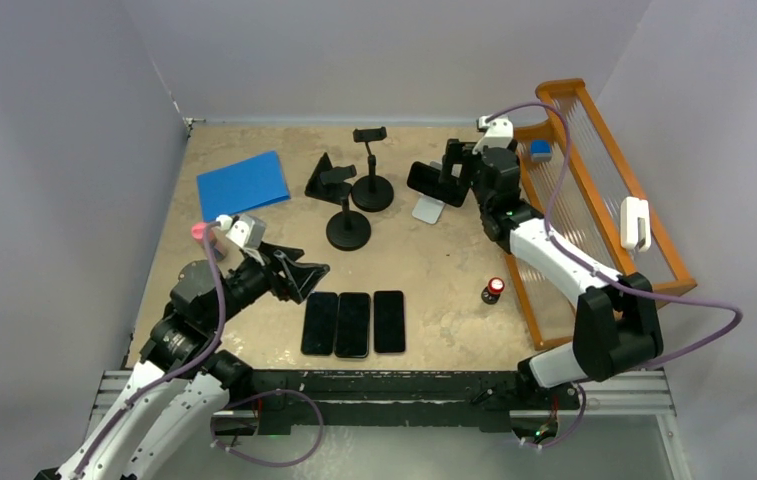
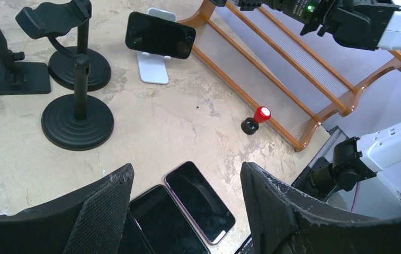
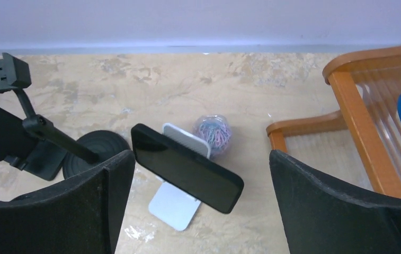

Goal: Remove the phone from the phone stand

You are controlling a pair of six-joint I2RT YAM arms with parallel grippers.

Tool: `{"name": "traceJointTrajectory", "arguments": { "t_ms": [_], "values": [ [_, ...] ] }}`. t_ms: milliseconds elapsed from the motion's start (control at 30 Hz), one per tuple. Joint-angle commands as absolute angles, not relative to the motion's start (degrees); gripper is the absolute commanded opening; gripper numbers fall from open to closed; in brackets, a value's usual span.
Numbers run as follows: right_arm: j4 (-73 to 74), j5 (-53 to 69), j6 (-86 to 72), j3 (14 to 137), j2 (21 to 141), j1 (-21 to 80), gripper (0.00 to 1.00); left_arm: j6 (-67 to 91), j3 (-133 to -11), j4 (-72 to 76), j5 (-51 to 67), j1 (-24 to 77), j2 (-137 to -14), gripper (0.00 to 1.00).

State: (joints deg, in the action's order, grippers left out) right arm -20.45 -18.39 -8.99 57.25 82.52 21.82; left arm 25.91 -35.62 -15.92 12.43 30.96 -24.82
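Observation:
My right gripper should move down with its open fingers on either side of the phone's end by the orange rack (image 3: pixel 231 191), which is below the gripper and sticks out past the silver stand.
A black phone (image 1: pixel 432 181) leans sideways on a small silver stand (image 1: pixel 428 211) at the back right of the table. My right gripper (image 1: pixel 457 172) is open right beside it. In the right wrist view the phone (image 3: pixel 186 168) sits on the stand (image 3: pixel 174 205) between and just ahead of the spread fingers of that gripper (image 3: pixel 201 159), untouched. My left gripper (image 1: pixel 306 276) is open and empty at the front left. It hovers over three dark phones (image 1: pixel 353 323) lying flat, which also show in the left wrist view (image 2: pixel 198 201).
Two black pole stands (image 1: pixel 349 228) (image 1: pixel 372 190) and a black wedge stand (image 1: pixel 329 180) stand left of the silver stand. A blue sheet (image 1: pixel 244 184) lies at the back left. An orange wooden rack (image 1: pixel 594 190) lines the right side, with a red-handled stamp (image 1: pixel 494 290) beside it. A ball of clips (image 3: pixel 212 133) sits behind the stand.

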Motion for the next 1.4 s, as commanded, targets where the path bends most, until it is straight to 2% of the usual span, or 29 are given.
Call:
{"name": "traceJointTrajectory", "arguments": {
  "t_ms": [0,200,800,1033,1367],
  "values": [
    [-27.7,-7.0,-8.9,56.3,84.5,17.2,0.96,25.9,-35.5,-11.0,18.4,28.5,-25.8,0.72],
    [-26.6,-3.8,-5.6,60.3,90.1,16.0,0.95,26.6,-35.1,-9.4,23.7,25.9,-27.2,0.71],
    [-24.2,2.5,-3.2,62.9,100.1,14.4,0.89,26.4,-35.0,-9.5,25.0,25.9,-27.3,0.71],
    [-24.1,5.8,-3.5,62.2,101.2,14.2,0.78,26.4,-34.9,-9.3,25.3,25.9,-27.3,0.71],
    [-24.2,6.6,-4.7,60.3,100.5,14.2,0.56,26.5,-34.9,-9.3,25.4,25.9,-27.1,0.71]
  ]
}}
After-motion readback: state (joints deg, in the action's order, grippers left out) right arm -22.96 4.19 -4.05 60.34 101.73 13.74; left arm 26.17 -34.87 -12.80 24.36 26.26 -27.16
